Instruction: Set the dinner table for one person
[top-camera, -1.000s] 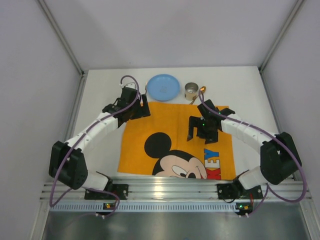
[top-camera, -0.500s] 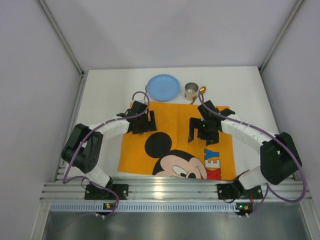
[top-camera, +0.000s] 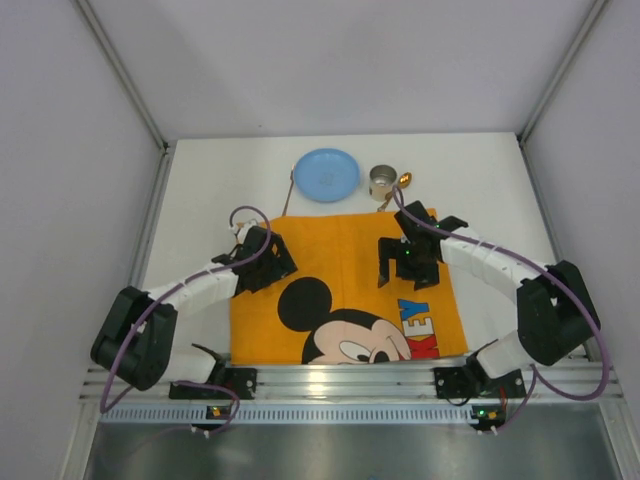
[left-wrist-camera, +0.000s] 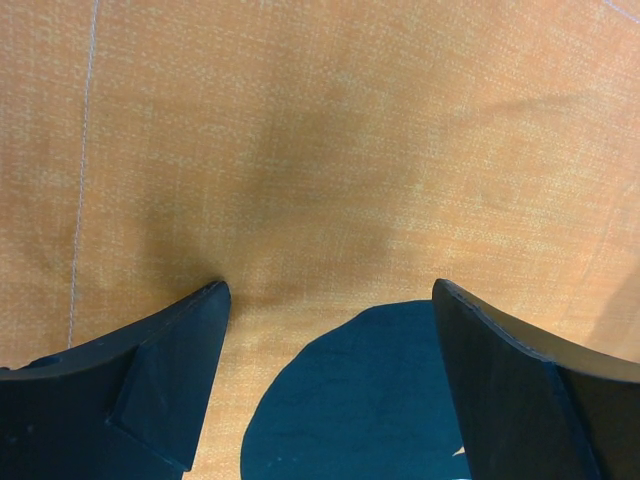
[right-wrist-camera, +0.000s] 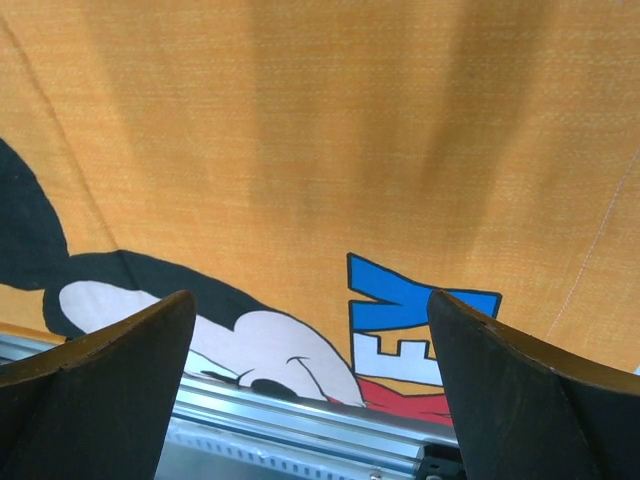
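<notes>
The blue plate (top-camera: 327, 174) is next for my left gripper. I will lift the gripper and move it outward, then lower it onto the plate's rim beside the thin utensil.
The white dinner table (top-camera: 195, 200) carries an orange Mickey Mouse placemat (top-camera: 350, 280) at its near middle. The mat's near edge lies at the aluminium rail. A blue plate (top-camera: 327, 174), a metal cup (top-camera: 383, 182) and a gold spoon (top-camera: 402, 184) sit behind the mat. My left gripper (top-camera: 272, 264) is open and empty, low on the mat's left part, by Mickey's black ear (left-wrist-camera: 350, 410). My right gripper (top-camera: 402, 262) is open and empty above the mat's right part. In the right wrist view the mat (right-wrist-camera: 330, 130) and the aluminium rail show between the open fingers.
A thin utensil (top-camera: 289, 192) lies on the table just left of the plate. The aluminium rail (top-camera: 330, 378) runs along the near edge and shows in the right wrist view (right-wrist-camera: 300, 420). White walls enclose the table on three sides.
The placemat has slid toward the near edge and slightly left, now turned slightly askew to the rail. My left gripper moved nearer and left with it. The right gripper barely moved.
</notes>
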